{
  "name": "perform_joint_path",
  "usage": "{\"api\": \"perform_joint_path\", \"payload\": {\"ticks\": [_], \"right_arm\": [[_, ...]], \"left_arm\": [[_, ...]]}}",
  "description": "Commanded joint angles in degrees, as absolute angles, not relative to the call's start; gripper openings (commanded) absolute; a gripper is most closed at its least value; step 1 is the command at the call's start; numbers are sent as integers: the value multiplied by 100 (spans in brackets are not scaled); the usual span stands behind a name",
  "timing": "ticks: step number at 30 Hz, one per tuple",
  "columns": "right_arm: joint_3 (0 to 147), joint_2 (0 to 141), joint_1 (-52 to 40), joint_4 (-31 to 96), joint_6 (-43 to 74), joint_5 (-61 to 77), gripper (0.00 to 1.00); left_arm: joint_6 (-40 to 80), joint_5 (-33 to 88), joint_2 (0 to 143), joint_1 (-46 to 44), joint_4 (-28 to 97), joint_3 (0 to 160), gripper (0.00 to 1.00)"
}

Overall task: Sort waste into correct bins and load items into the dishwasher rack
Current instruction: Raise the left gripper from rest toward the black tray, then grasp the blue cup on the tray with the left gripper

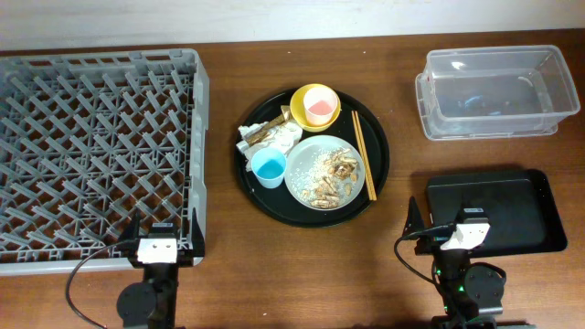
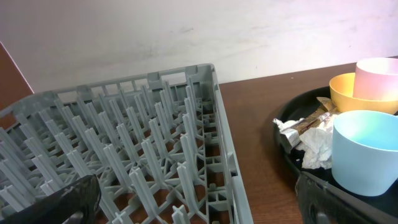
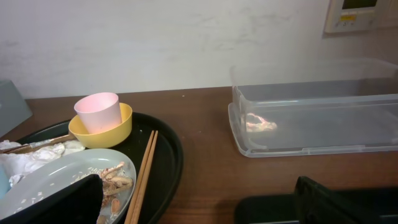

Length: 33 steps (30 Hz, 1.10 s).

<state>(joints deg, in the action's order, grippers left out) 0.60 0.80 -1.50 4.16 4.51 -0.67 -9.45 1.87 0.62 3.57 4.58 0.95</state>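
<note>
The left gripper will next go up and outward over the round tray [image 1: 379, 151], then tip downward and lower onto the light blue cup's rim beside the plate [image 1: 302, 174].
The grey dishwasher rack [image 1: 91, 146] fills the left of the table and shows in the left wrist view [image 2: 124, 137]. On the round black tray [image 1: 379, 151] sit a pink cup [image 1: 319, 108] inside a yellow bowl [image 1: 302, 99], a light blue cup [image 1: 269, 167], a grey plate [image 1: 302, 174] with food scraps [image 1: 331, 179], crumpled napkins [image 1: 271, 135] and chopsticks [image 1: 364, 155]. The clear tub [image 1: 494, 91] stands at the back right, the flat black tray [image 1: 512, 206] at the front right. My left gripper [image 1: 160, 245] and right gripper [image 1: 462, 233] are open and empty at the front edge.
A pale wall runs behind the table. Bare brown wood lies between the rack and the round tray, and between the round tray and the bins. The right wrist view shows the tub [image 3: 311, 118], chopsticks [image 3: 144, 171] and pink cup [image 3: 97, 112].
</note>
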Motion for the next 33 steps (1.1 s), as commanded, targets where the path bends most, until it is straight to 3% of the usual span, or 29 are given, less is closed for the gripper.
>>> {"api": "perform_joint_path", "payload": {"ticks": [1,8,11,15,17,20,24,26,30,32,33], "right_arm": [[32,47,-187,451,475,-220,98],[32,47,-187,451,475,-220,98],[32,47,-187,451,475,-220,98],[32,47,-187,451,475,-220,98],[32,47,-187,451,475,-220,98],[32,47,-187,451,475,-220,98],[32,47,-187,451,475,-220,98],[32,47,-187,451,475,-220,98],[32,47,-187,451,475,-220,98],[32,47,-187,451,475,-220,98],[32,47,-187,451,475,-220,98]], "left_arm": [[-1020,167,45,377,456,54,100],[-972,353,45,375,296,54,99],[-631,3581,45,377,-314,54,99],[-515,4222,45,377,-2106,67,99],[-484,4086,106,377,-2309,255,99],[-458,3461,963,377,-1347,1256,99],[-458,3913,3605,377,355,3406,99],[-456,4917,5301,377,1350,4783,99],[156,7745,7566,294,1002,6208,100],[506,6792,7968,-121,1369,6471,99],[322,4917,8036,-672,2263,6779,99]]}}
